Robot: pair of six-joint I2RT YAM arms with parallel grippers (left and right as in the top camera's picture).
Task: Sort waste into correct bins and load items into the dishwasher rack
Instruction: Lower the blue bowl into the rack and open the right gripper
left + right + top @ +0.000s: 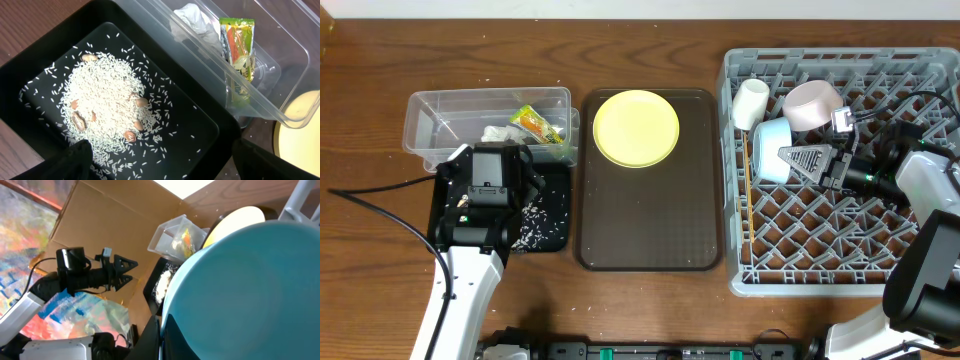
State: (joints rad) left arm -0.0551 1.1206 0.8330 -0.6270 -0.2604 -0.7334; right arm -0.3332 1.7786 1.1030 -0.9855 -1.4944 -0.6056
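I need to lower my right gripper first to get the light blue bowl onto the grey rack's wires beside the whitish bowl.
My left gripper (165,172) is open and empty, well above the black tub (552,212) that holds the loose rice (102,102). Beside it, the clear tub (440,112) holds the green-and-orange wrapper (237,42) and the white scrap (194,19). The yellow plate (636,127) lies on the brown tray (650,235). My right gripper (798,158) is shut on the rim of the light blue bowl (250,290), held on edge in the grey rack (840,250). The white cup (751,102), the whitish bowl (812,104) and the chopsticks (746,195) are in the rack.
Several brown nuts (77,120) lie among the rice. A black cable (380,212) runs across the table at the left. The rack stands against the tray's right side.
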